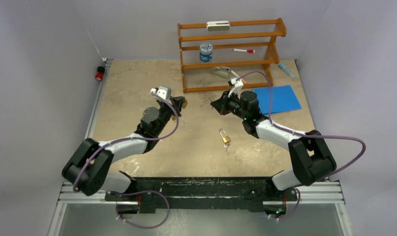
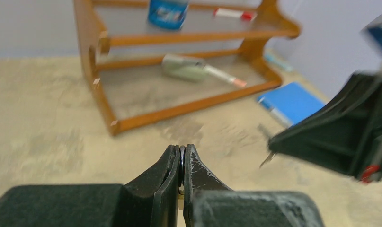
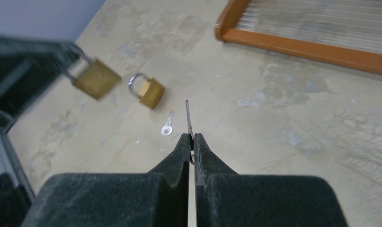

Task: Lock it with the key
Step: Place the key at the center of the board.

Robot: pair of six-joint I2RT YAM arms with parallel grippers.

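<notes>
Next, the left gripper lowers and shifts toward the right gripper, down to the bare table before the rack [image 2: 208, 158].
My left gripper [image 1: 179, 103] is shut on the shackle of a brass padlock [image 3: 95, 78], which hangs from it above the table; in the left wrist view [image 2: 181, 149] only a dark sliver of it shows between the fingers. My right gripper [image 1: 216, 105] is shut on a thin silver key [image 3: 188, 118], its blade sticking out past the fingertips [image 3: 191, 137]. The two grippers face each other a short gap apart, and the key tip [image 2: 267, 160] points toward the left gripper. The padlock looks blurred.
A second brass padlock [image 1: 225, 137] lies on the table between the arms with a small key [image 3: 167, 128] beside it. A wooden rack [image 1: 230, 54] with small items stands at the back. A blue folder [image 1: 281, 99] lies right of it.
</notes>
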